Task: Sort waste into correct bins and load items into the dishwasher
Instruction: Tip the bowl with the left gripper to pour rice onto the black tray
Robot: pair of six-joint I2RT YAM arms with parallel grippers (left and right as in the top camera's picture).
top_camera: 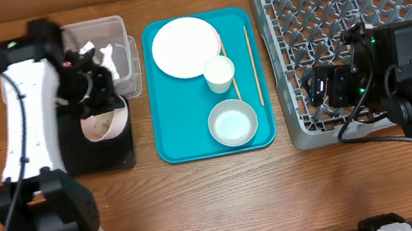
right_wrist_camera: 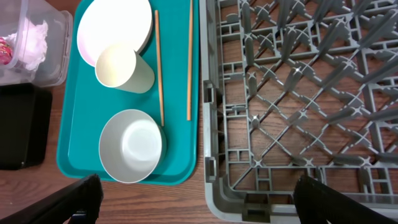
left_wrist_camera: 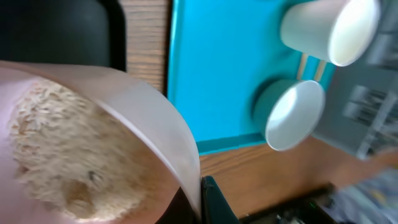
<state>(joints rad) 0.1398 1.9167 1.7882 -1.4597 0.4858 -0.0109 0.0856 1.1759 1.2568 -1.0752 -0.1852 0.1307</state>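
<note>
My left gripper needs to tip the rice scraps into the black tray (top_camera: 96, 154) next. Then it needs to move across, go down and let go of the dish beside the bowl, where the teal tray is bare.
My left gripper (top_camera: 98, 106) is shut on the rim of the small pink bowl (top_camera: 105, 125), tilted over the black tray (top_camera: 96, 154). In the left wrist view the gripper (left_wrist_camera: 202, 200) pinches the bowl (left_wrist_camera: 143, 118), which holds rice scraps (left_wrist_camera: 56, 143). The clear tub (top_camera: 117, 38) holds the white napkin (right_wrist_camera: 34, 36) and red wrapper (right_wrist_camera: 5, 50). The plate (top_camera: 185, 46), cup (top_camera: 219, 73), other bowl (top_camera: 232, 121) and two chopsticks (top_camera: 251, 54) lie on the teal tray (top_camera: 170, 121). My right gripper (top_camera: 322, 89) is open and empty over the near left corner of the grey dish rack (top_camera: 356, 17).
The teal tray lies between the bins and the rack. In the right wrist view the rack (right_wrist_camera: 298, 93) has no dishes in it, and the black tray (right_wrist_camera: 22, 127) sits in front of the tub (right_wrist_camera: 53, 68). Bare wooden table runs along the front.
</note>
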